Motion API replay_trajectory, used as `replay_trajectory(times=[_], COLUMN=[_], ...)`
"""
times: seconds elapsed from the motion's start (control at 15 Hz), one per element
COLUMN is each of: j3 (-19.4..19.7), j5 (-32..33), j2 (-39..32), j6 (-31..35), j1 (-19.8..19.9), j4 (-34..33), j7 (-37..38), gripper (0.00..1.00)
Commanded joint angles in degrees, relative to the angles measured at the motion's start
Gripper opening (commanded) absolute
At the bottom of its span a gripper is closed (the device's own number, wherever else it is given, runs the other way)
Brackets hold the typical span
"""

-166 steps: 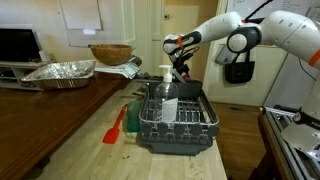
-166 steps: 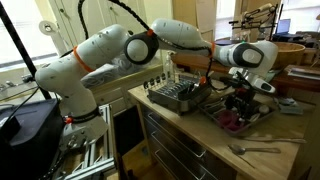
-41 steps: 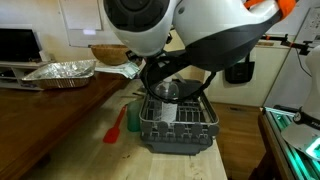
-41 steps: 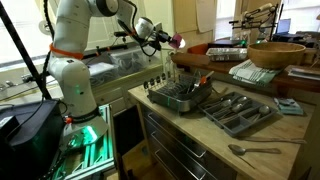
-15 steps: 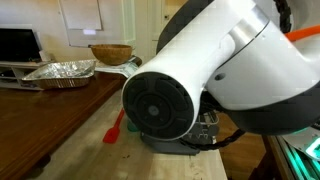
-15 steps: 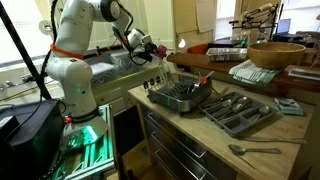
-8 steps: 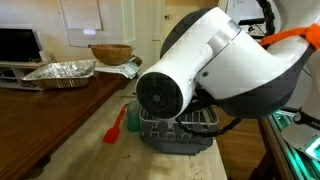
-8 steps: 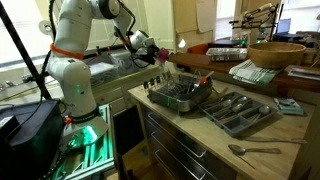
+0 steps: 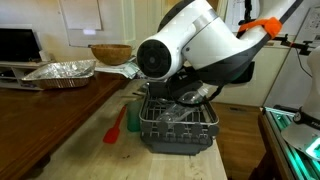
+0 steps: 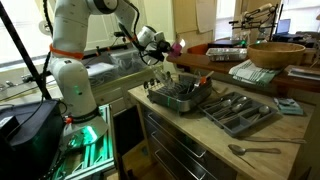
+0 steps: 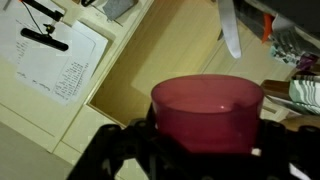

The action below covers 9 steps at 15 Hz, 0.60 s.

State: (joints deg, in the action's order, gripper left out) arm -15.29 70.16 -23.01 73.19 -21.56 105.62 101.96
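My gripper moves down to the dark wire dish rack [image 10: 179, 88] below next and turns to release the pink cup there, since it still hangs high.
My gripper [image 10: 170, 46] is shut on a dark pink cup [image 10: 178, 45], held in the air past the far end of the dish rack [image 10: 178, 96]. In the wrist view the pink cup [image 11: 208, 112] fills the middle between the black fingers, its open mouth facing the camera. In an exterior view the arm's big white joint [image 9: 180, 45] blocks part of the scene, and the dark wire dish rack [image 9: 178, 125] shows below it. The cup itself is hidden there.
A cutlery tray [image 10: 240, 110] with utensils lies beside the rack, and a loose spoon [image 10: 255, 149] near the counter's front. A red spatula [image 9: 115, 127], a foil tray [image 9: 60, 72] and a wooden bowl [image 9: 110, 53] sit on the wooden counter. Drawers [image 10: 170, 145] are below.
The arm has swung, so its joint covers less of the rack. The gripper with the pink cup has moved well up and toward the rack.
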Motion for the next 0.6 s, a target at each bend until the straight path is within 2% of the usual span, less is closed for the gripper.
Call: replay_trajectory(times=[0.0, 0.2, 0.33, 0.53], j3=[0.19, -0.04, -0.51, 0.37], j5=[2.85, 2.88, 2.44, 7.29], j2=[0.37, 0.39, 0.74, 0.56], j6=[5.12, 8.66, 14.93, 22.52], j1=[1.4, 1.64, 2.36, 1.77], j4=[-0.17, -0.29, 0.2, 1.27], j7=[-3.99, -4.41, -4.03, -4.27], gripper=[0.49, 0.49, 0.49, 0.49])
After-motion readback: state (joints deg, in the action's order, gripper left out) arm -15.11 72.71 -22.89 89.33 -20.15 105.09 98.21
